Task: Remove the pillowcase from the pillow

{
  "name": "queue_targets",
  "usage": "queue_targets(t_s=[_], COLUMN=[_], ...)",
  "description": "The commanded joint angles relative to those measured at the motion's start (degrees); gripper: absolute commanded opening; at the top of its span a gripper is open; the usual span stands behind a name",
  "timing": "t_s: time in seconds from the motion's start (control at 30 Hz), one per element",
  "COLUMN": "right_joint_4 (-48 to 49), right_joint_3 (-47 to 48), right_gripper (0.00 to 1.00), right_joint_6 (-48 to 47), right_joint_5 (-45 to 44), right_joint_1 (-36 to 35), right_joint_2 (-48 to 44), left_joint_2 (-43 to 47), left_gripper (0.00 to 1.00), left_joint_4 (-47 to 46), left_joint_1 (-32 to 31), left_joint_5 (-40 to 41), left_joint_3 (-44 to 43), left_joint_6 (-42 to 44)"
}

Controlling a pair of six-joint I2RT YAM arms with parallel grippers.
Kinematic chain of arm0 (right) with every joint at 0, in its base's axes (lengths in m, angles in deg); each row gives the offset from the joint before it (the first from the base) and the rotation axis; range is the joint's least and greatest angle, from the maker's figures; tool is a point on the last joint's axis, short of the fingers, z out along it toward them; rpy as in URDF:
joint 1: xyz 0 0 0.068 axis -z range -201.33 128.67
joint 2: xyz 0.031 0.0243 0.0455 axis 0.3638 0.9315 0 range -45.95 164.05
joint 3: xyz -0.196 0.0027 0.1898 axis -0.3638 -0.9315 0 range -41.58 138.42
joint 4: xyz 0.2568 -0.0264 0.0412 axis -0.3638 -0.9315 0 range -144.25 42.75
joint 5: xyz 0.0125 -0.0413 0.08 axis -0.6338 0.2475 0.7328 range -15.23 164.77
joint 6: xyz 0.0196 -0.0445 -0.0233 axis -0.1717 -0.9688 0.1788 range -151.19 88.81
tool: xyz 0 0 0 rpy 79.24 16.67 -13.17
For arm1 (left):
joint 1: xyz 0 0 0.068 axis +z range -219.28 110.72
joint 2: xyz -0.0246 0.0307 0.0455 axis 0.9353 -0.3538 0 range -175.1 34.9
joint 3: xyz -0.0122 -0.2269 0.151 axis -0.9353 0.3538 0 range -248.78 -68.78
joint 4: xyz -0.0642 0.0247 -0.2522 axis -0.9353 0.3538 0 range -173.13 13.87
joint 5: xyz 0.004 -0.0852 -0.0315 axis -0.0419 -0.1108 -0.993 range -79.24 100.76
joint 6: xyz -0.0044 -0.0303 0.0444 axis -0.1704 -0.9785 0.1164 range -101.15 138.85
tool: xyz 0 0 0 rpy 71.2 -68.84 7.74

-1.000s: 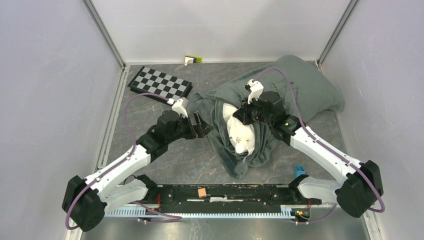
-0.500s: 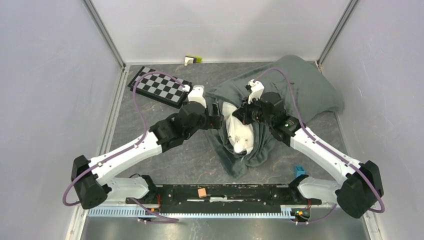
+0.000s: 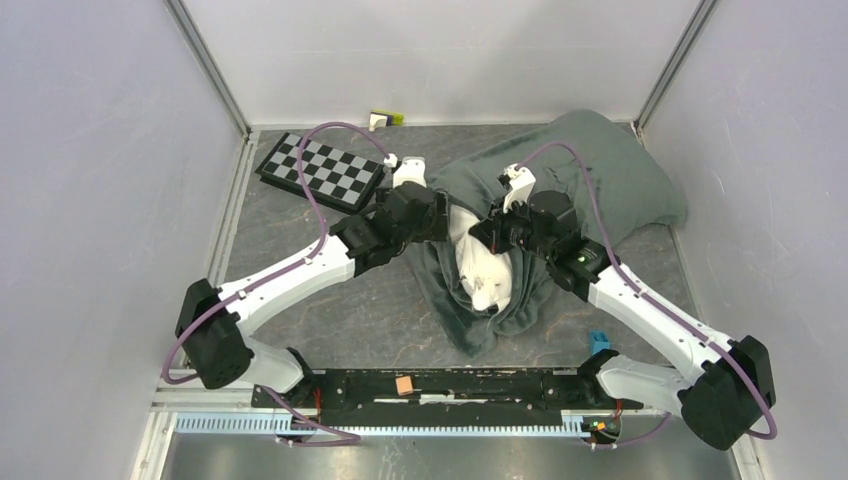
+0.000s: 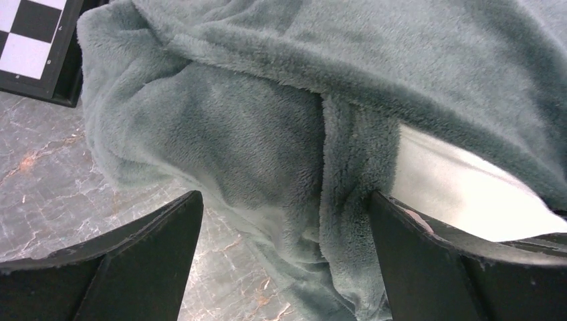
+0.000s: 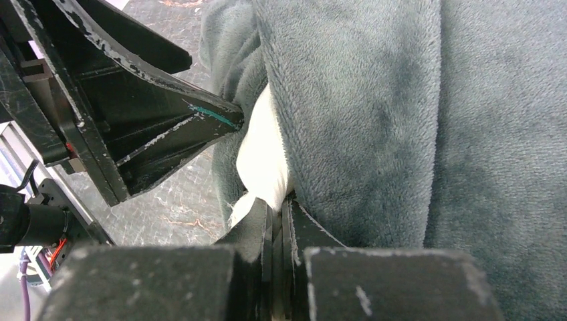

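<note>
My right gripper next pulls back and left in the top view over the pillowcase's grey fold [image 3: 443,284], then releases, as the pillow only partly pokes out.
The pillowcase [image 3: 590,175] shows only its plush dark grey side, bunched across the table's middle and back right; no zebra stripes show. The white pillow [image 3: 482,268] pokes out of its opening. My left gripper [image 3: 444,222] is open, its jaws astride a fold of the pillowcase's edge [image 4: 348,200] beside the pillow [image 4: 461,190]. My right gripper [image 3: 487,237] is shut on a pinch of the pillow's white fabric [image 5: 264,157], with the pillowcase [image 5: 401,134] lying against it. The left gripper's fingers [image 5: 167,127] show close by in the right wrist view.
A black-and-white checkerboard [image 3: 322,168] lies at the back left, also in the left wrist view [image 4: 33,40]. A small white and green object [image 3: 385,119] sits by the back wall. A blue piece [image 3: 598,342] and an orange block [image 3: 404,384] are near the front rail. Walls enclose three sides.
My left arm has reached forward and right, bringing its open gripper from the pillowcase's left side up to the opening's edge. The right gripper kept its hold and shifted slightly.
</note>
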Motion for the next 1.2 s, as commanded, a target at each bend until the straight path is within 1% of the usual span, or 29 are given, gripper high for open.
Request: queue_targets(t_s=[0.0, 0.1, 0.13, 0.2, 0.3, 0.47, 0.57, 0.63, 0.7, 0.8, 0.83, 0.9, 1.0, 1.07, 1.17], right_joint_4=[6.3, 6.6, 6.8, 7.2, 7.2, 6.1, 3.6, 0.9, -1.3, -3.8, -5.0, -6.9, -7.6, -7.6, -8.5], right_joint_3=[0.4, 0.1, 0.0, -0.3, -0.3, -0.4, -0.4, -0.6, -1.4, -2.2, -1.8, -0.3, 1.8, 2.9, 3.9], right_gripper=[0.00, 0.00, 0.00, 0.00, 0.00, 0.00, 0.00, 0.00, 0.00, 0.00, 0.00, 0.00, 0.00, 0.00, 0.00], right_joint_6=[1.2, 1.3, 1.3, 1.6, 1.6, 1.4, 0.9, 0.1, -0.5, -1.2, -1.5, -2.0, -1.4, -0.9, -0.8], right_joint_5=[1.4, 1.9, 2.1, 2.4, 2.5, 2.1, 1.7, 1.4, 0.9, -1.5, -2.7, -4.7, -5.2, -5.1, -4.2], right_joint_1=[-0.1, -0.1, -0.1, -0.1, -0.2, -0.2, -0.1, -0.2, -0.1, -0.2, -0.1, -0.1, -0.1, -0.1, -0.1], right_joint_2=[-2.1, -1.5, -1.4, -1.3, -1.6, -3.1, -5.1, -7.0, -9.1, -12.8, -13.5, -14.8, -16.6, -17.7, -19.0], left_joint_2=[-1.1, 0.0, 0.5, 0.3, -2.9, -8.6, -9.9, -9.7, -9.5, -9.9, -9.9, -10.0, -10.9, -12.3, -13.4], left_gripper=[1.00, 1.00, 1.00, 1.00, 0.97, 0.88, 0.84, 0.81, 0.74, 0.56, 0.53, 0.50, 0.49, 0.47, 0.43], left_joint_4=[-2.2, -5.5, -6.4, -6.4, -0.6, 6.1, 7.2, 6.3, 5.2, 4.4, 4.0, 2.2, -0.7, -2.6, -5.1], left_joint_1=[0.1, 0.1, 0.2, 0.2, 1.3, 6.9, 11.9, 14.8, 17.0, 19.2, 19.6, 20.0, 21.5, 24.3, 27.5], left_joint_5=[-2.7, -7.9, -8.5, -7.3, -2.6, -0.8, -0.3, -0.5, -0.2, 0.4, 0.2, -0.3, -3.8, -9.5, -15.9], left_joint_3=[-3.5, -2.4, -1.9, -1.9, -5.0, -8.5, -7.9, -6.6, -5.4, -3.9, -3.2, -0.9, 1.7, 2.6, 3.3], left_joint_6=[3.1, 3.4, 3.4, 3.7, 3.2, 2.4, 2.1, 2.1, 2.5, 2.9, 2.8, 2.5, 1.2, 0.2, -0.5])
